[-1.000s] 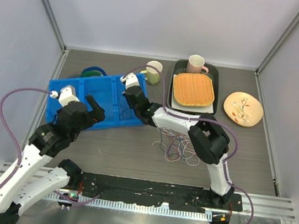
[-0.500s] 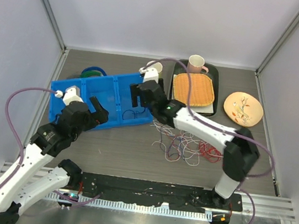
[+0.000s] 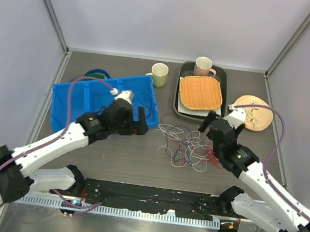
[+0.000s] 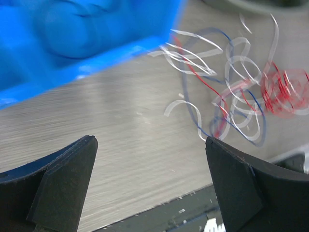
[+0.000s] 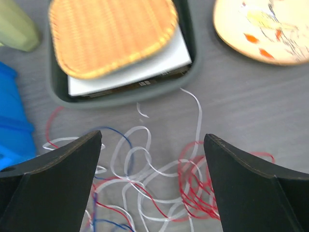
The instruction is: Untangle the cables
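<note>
The left gripper moves away from the blue bin and down onto the dark blue cable's near loop [image 3: 169, 153] [image 4: 197, 123] at the tangle's edge next.
The cables [image 3: 190, 150] lie in a loose tangle of red, white and dark blue loops on the table, in front of the tray. My left gripper [image 3: 141, 120] hovers at the tangle's left, by the blue bin's near right corner. In the left wrist view its jaws stand open [image 4: 149, 141] over bare table, with the cables [image 4: 231, 96] up to the right. My right gripper [image 3: 210, 128] hangs over the tangle's far right side. It is open [image 5: 153, 135] and holds nothing, and the cables [image 5: 154, 179] lie below between its fingers. One thin dark cable loop [image 3: 143, 100] lies inside the bin.
The blue bin [image 3: 65, 95] stands at the left with a green-and-blue coiled band [image 3: 95, 74] behind it. A green mug [image 3: 159, 74], a dark tray [image 3: 178, 99] holding a woven orange mat and a pink mug [image 3: 203, 67], and a patterned plate [image 3: 253, 112] line the back.
My right arm has pulled back out of the blue bin to the right and its jaws have opened. My left arm has swung right, from the bin's left part to the tangle's left side.
</note>
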`<state>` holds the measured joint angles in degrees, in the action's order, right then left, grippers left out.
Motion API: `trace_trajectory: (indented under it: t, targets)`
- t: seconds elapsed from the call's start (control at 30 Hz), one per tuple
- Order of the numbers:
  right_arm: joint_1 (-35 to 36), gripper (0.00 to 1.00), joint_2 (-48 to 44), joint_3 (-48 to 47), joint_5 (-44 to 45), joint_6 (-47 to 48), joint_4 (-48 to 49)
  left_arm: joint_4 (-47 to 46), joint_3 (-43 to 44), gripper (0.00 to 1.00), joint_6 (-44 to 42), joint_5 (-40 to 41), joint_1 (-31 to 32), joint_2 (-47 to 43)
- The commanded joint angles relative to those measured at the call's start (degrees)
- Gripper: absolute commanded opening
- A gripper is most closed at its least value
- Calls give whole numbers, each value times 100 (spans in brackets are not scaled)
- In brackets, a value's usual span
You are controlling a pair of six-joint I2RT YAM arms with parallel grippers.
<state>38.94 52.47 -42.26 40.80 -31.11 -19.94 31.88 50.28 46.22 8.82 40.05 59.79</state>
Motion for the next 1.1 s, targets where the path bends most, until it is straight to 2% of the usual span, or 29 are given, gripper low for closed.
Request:
trace_trajectory:
  t: [0.0,0.13,0.23,0.5,0.57,0.63,0.67,0.73,0.77,0.8,0.9,0.97,1.03,1.07]
  targets:
    - [-194,93,-1016,551,209,-527,-325,-823,833,100,-331,-64,1212,1101]
    - [-202,92,-1519,728,797,-808,-685,-1253,1491,100,-1035,-512,1768,2226]
    - [-211,92,-1757,711,1158,-1081,-1037,-1272,2046,100,-984,-846,1918,2991]
    - [-202,93,-2144,737,1431,-1221,-1205,-930,3056,98,-728,-356,2287,4312]
    - [-202,92,-2162,746,1431,-1230,-1205,-598,3276,90,-719,-153,2358,4688]
    - [-202,92,-2144,737,1396,-1222,-1205,-455,3558,77,-693,-65,2411,4875]
    - [-211,92,-2127,737,1387,-1222,-1205,-411,3620,59,-658,-91,2411,4954]
    - [-202,92,-2109,728,1387,-1204,-1214,-367,3717,42,-666,-178,2437,5069]
    - [-202,92,-2109,719,1378,-1204,-1222,-314,3726,17,-658,-179,2446,5078]
    - [-202,93,-2092,719,1378,-1213,-1222,-270,3726,1,-640,-179,2446,5034]
    - [-202,92,-2048,702,1343,-1187,-1214,-129,3499,0,-640,75,2455,4745]
    - [-202,92,-2013,693,1055,-969,-1039,-173,3305,0,-701,347,2463,4236]
    - [-211,92,-2004,780,573,-670,-706,-365,2945,0,-911,410,2463,3632]
    - [-202,92,-2012,842,-83,-398,-251,-436,2813,0,-974,419,2463,3427]
